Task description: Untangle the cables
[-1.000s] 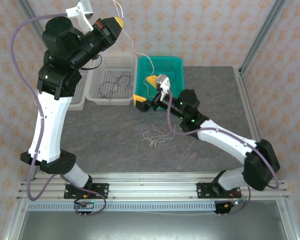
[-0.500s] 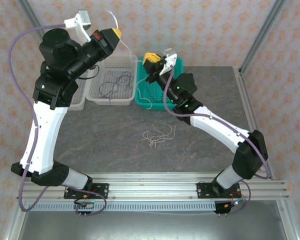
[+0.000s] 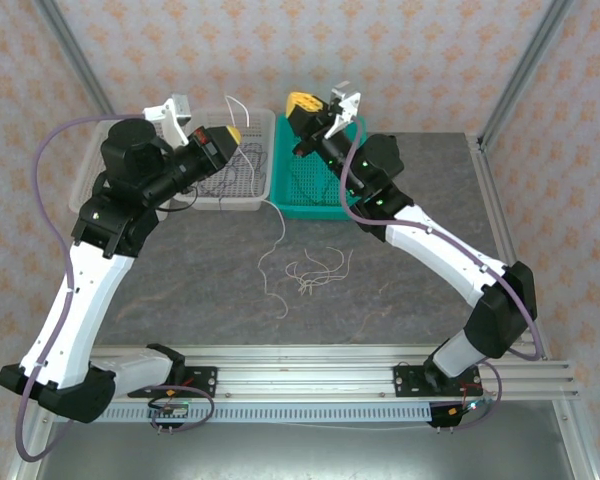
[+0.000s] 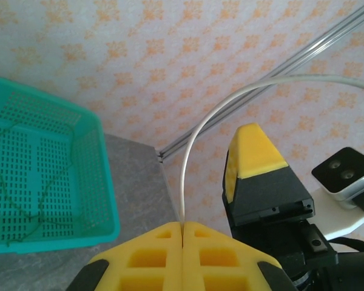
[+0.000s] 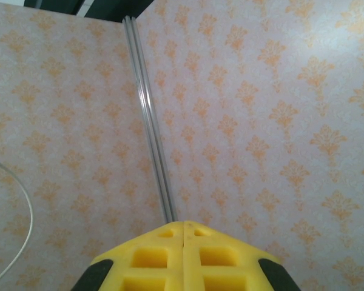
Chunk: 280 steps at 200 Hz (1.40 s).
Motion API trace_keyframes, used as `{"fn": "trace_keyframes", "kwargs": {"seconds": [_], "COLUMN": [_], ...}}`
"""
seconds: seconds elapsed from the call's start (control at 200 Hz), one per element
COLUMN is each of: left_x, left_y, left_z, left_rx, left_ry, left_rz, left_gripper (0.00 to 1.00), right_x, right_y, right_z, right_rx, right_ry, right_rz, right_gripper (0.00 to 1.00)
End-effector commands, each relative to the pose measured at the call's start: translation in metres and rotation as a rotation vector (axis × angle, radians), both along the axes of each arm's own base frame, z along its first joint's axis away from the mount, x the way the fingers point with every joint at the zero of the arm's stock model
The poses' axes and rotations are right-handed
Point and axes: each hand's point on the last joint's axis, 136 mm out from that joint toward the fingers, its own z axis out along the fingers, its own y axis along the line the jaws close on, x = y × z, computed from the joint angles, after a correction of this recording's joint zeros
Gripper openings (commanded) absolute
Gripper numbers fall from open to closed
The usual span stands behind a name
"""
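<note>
The arc of the whitish cable is getting near my empty right gripper, so next I will pull my left gripper back toward the near rim of the white basket [image 3: 225, 203] and let the cable go.
My left gripper [image 3: 237, 135] is shut on a whitish cable [image 4: 183, 182]. The cable rises from between the yellow pads [image 4: 158, 242], arcs away to the right and trails down onto the table [image 3: 279, 222]. My right gripper [image 3: 300, 103] is shut, held high over the far edge of the green basket [image 3: 325, 212], with nothing seen between its pads [image 5: 158, 248]. A thin green cable [image 4: 42, 188] lies inside that basket. A dark cable [image 3: 220, 170] lies coiled in a white basket [image 3: 225, 203]. A small tangle of pale cable [image 3: 315, 272] lies mid-table.
The three baskets stand side by side at the back of the grey table [image 3: 180, 270]. Metal frame posts [image 3: 515, 75] rise at the back corners before a patterned wall. A rail [image 3: 300, 375] runs along the near edge.
The left arm has come down and forward, lowering the whitish cable until its tail lies on the table. The right gripper has risen from the green basket to above its far edge.
</note>
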Motion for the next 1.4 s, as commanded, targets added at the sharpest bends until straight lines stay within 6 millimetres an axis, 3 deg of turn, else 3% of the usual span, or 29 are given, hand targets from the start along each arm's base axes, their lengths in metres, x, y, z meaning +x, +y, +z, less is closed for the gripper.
{"fn": "trace_keyframes", "kwargs": {"seconds": [0.0, 0.035, 0.07, 0.12, 0.19, 0.285, 0.425, 0.515, 0.576, 0.646, 0.721, 0.796, 0.921, 1.006, 1.091, 1.211, 1.321, 1.396], "left_x": [-0.008, -0.009, -0.01, -0.012, -0.012, -0.011, -0.014, -0.015, -0.015, -0.015, -0.014, -0.013, -0.02, -0.028, -0.03, -0.03, -0.039, -0.051], "left_y": [0.001, 0.001, 0.002, 0.002, 0.001, 0.0, -0.001, -0.001, -0.001, -0.001, 0.004, 0.023, 0.072, 0.091, 0.085, 0.062, 0.056, 0.058], "left_z": [0.006, 0.007, 0.009, 0.013, 0.017, 0.026, 0.037, 0.042, 0.046, 0.052, 0.056, 0.045, -0.005, -0.047, -0.082, -0.111, -0.119, -0.11], "left_rx": [-0.013, -0.016, -0.018, -0.022, -0.026, -0.037, -0.05, -0.056, -0.061, -0.068, -0.059, -0.009, 0.134, 0.205, 0.194, 0.15, 0.211, 0.318], "left_ry": [-0.035, -0.043, -0.05, -0.063, -0.075, -0.095, -0.117, -0.123, -0.131, -0.139, -0.142, -0.094, 0.045, 0.128, 0.164, 0.172, 0.171, 0.112], "left_rz": [-0.007, -0.005, -0.004, -0.005, -0.01, -0.019, -0.026, -0.025, -0.027, -0.026, 0.003, 0.106, 0.353, 0.429, 0.393, 0.276, 0.205, 0.164], "left_gripper": [0.0, 0.0, 0.0, 0.0, 0.0, 0.0, 0.0, 0.0, 0.0, 0.0, 0.0, 0.0, 0.0, 0.0, 0.02, 0.26, 0.49, 0.6], "right_x": [-0.028, -0.039, -0.049, -0.069, -0.092, -0.104, -0.097, -0.08, -0.073, -0.065, -0.062, -0.062, -0.069, -0.074, -0.082, -0.091, -0.091, -0.086], "right_y": [0.007, 0.017, 0.026, 0.036, 0.04, 0.034, 0.03, 0.031, 0.035, 0.04, 0.042, 0.039, 0.024, 0.013, 0.007, 0.009, 0.012, 0.012], "right_z": [0.011, 0.0, -0.018, -0.048, -0.089, -0.118, -0.152, -0.174, -0.186, -0.198, -0.199, -0.19, -0.172, -0.151, -0.128, -0.107, -0.095, -0.093], "right_rx": [-0.068, -0.166, -0.274, -0.411, -0.541, -0.539, -0.527, -0.525, -0.523, -0.509, -0.471, -0.44, -0.433, -0.435, -0.45, -0.463, -0.449, -0.447], "right_ry": [-0.045, -0.07, -0.074, -0.079, -0.048, 0.014, 0.086, 0.124, 0.138, 0.161, 0.161, 0.15, 0.136, 0.103, 0.058, 0.023, 0.007, 0.012], "right_rz": [0.109, 0.181, 0.243, 0.36, 0.494, 0.519, 0.477, 0.419, 0.413, 0.409, 0.403, 0.387, 0.338, 0.3, 0.296, 0.336, 0.342, 0.324], "right_gripper": [0.0, 0.13, 0.4, 0.68, 0.86, 1.0, 0.99, 1.0, 0.94, 0.79, 0.39, 0.0, 0.0, 0.0, 0.0, 0.0, 0.0, 0.0]}}
